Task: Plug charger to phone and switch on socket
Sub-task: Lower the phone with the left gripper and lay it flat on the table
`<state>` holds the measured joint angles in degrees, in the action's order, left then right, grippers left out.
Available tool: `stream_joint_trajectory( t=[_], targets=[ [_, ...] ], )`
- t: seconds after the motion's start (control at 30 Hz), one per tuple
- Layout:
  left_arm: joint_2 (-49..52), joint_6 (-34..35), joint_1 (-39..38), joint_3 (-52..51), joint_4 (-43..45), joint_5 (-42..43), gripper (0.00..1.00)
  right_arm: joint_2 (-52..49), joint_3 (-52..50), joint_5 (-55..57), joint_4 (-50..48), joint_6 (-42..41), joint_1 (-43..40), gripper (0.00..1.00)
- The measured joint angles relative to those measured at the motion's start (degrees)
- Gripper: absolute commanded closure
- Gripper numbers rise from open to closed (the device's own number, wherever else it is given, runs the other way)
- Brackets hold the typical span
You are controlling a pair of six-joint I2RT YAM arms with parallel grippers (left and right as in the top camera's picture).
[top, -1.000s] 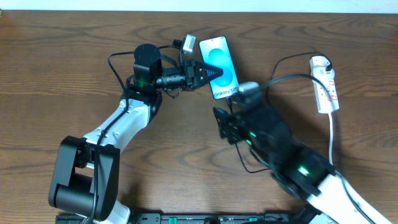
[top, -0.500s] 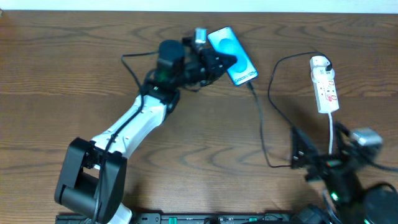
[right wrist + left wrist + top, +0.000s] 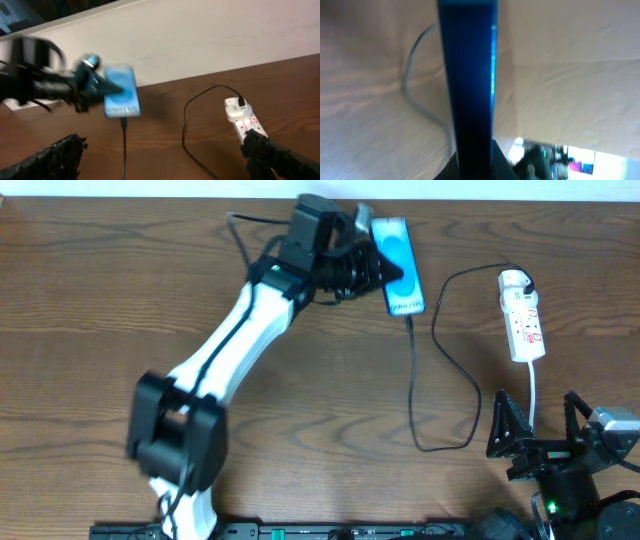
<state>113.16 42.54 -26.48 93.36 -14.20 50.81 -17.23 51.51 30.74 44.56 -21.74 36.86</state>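
I should next move my left gripper down and back to release the phone [image 3: 398, 248] on bare wood beside the cable, because the charger is already in its near end.
The phone [image 3: 398, 248], its screen bright blue, is at the back of the table with my left gripper [image 3: 384, 268] shut on its left side. In the left wrist view the phone [image 3: 470, 75] runs edge-on between the dark fingers [image 3: 497, 165]. The charger cable [image 3: 414, 390] runs from the phone's near end, loops over the table and rises to a white plug [image 3: 512, 279] in the socket [image 3: 524, 325]. My right gripper [image 3: 535, 430] stands wide open near the front right, holding nothing. In the right wrist view the phone [image 3: 120, 94], cable [image 3: 184, 125] and socket [image 3: 246, 124] lie ahead.
A pale wall [image 3: 200, 40] runs along the table's back edge just behind the phone. The socket's white cord [image 3: 535, 395] trails toward my right arm. Bare brown wood [image 3: 330, 430] lies between the cable loop and the left arm.
My left gripper carried the phone back and to the right, turning it lengthwise. My right arm drew away from the phone to the front right and opened wide.
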Motion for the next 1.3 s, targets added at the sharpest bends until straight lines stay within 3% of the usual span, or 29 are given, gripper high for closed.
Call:
stream_joint_trajectory(
  t=[0.2,0.5,0.8,1.3],
  targets=[
    [10.51,-11.04,0.02,0.94,-11.26,2.69,0.93,0.0,0.0,0.17,0.02,-1.57,0.0,0.01],
    [16.81,-21.86,0.02,1.07,-13.88,5.31,0.92,-2.12,0.0,0.13,0.31,-4.04,0.0,0.01],
    [20.52,-23.56,0.11,1.11,-13.35,7.82,0.93,-8.09,0.0,0.07,0.61,-4.83,0.0,0.01],
    [20.5,-23.04,0.11,1.11,-13.2,2.78,0.92,-15.15,0.0,-0.07,-1.05,-4.83,0.0,0.01]
  ],
)
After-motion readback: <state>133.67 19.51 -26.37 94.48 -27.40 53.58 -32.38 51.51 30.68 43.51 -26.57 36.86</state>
